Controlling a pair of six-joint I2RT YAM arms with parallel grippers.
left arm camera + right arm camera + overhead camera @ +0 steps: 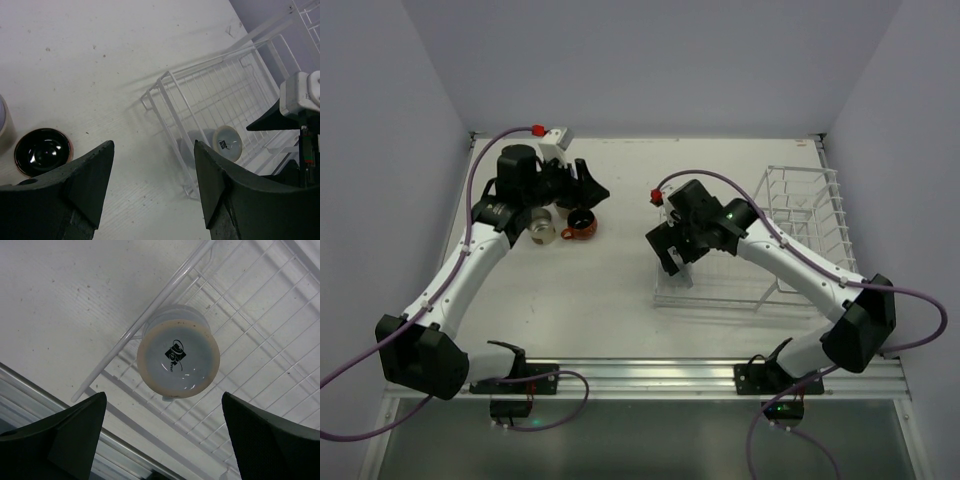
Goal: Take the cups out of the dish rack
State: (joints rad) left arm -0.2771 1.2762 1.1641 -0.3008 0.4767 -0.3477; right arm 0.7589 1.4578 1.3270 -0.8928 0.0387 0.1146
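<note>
Next, my right gripper moves down until its open fingers straddle the cup's printed base [178,359], then closes them, since the upside-down cup sits below the gripper.
The white wire dish rack [800,225] stands at the right of the table. In its flat tray a short light blue-grey cup [178,357] sits upside down, its printed base facing up; it also shows in the left wrist view as a cup [227,142] inside the rack [200,100]. My right gripper [163,396] hangs open above this cup, wide apart and not touching it; in the top view this gripper [667,255] hides the cup. On the table at the left stand an orange-red mug [582,228] with a dark inside [42,151] and a pale tumbler [542,228]. My left gripper [592,185] is open and empty above the table beside the mug.
The rack's taller basket section [810,200] rises at the far right. A metal rail [650,375] runs along the near edge by the arm bases. Grey walls close in the back and both sides. The right arm [300,100] shows at the right of the left wrist view.
</note>
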